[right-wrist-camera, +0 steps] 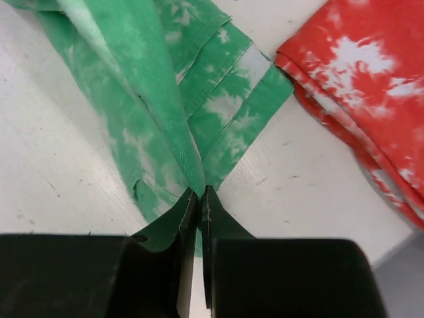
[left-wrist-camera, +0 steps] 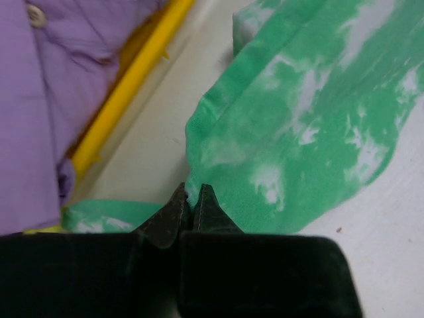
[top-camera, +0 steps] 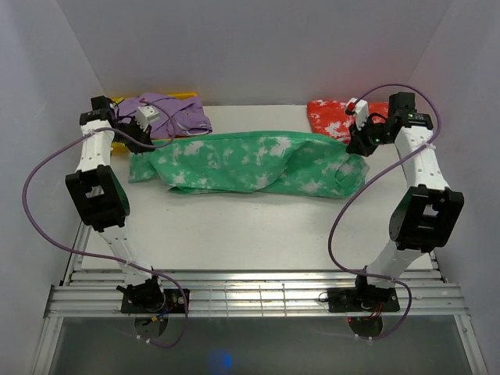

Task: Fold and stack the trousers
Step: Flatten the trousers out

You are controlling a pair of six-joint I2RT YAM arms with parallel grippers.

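Note:
My left gripper is going to pull the end of the green trousers back next, lower it onto the bare near part of the tabletop and let go of it there.
The green tie-dye trousers [top-camera: 250, 162] lie stretched sideways across the far half of the table. My left gripper [top-camera: 139, 141] is shut on their left end; in the left wrist view the jaws [left-wrist-camera: 192, 193] pinch the green cloth's edge [left-wrist-camera: 291, 126]. My right gripper [top-camera: 358, 144] is shut on their right end; in the right wrist view the jaws [right-wrist-camera: 199, 196] pinch a fold of green cloth [right-wrist-camera: 165, 99]. The red-orange tie-dye trousers [top-camera: 337, 117] lie folded at the far right, also in the right wrist view [right-wrist-camera: 358, 79].
A plain purple garment [top-camera: 173, 114] lies on a yellow tray [top-camera: 123, 100] at the far left, close to my left gripper; both show in the left wrist view, garment [left-wrist-camera: 40, 99] and tray rim [left-wrist-camera: 129, 86]. White walls enclose the table [top-camera: 250, 234].

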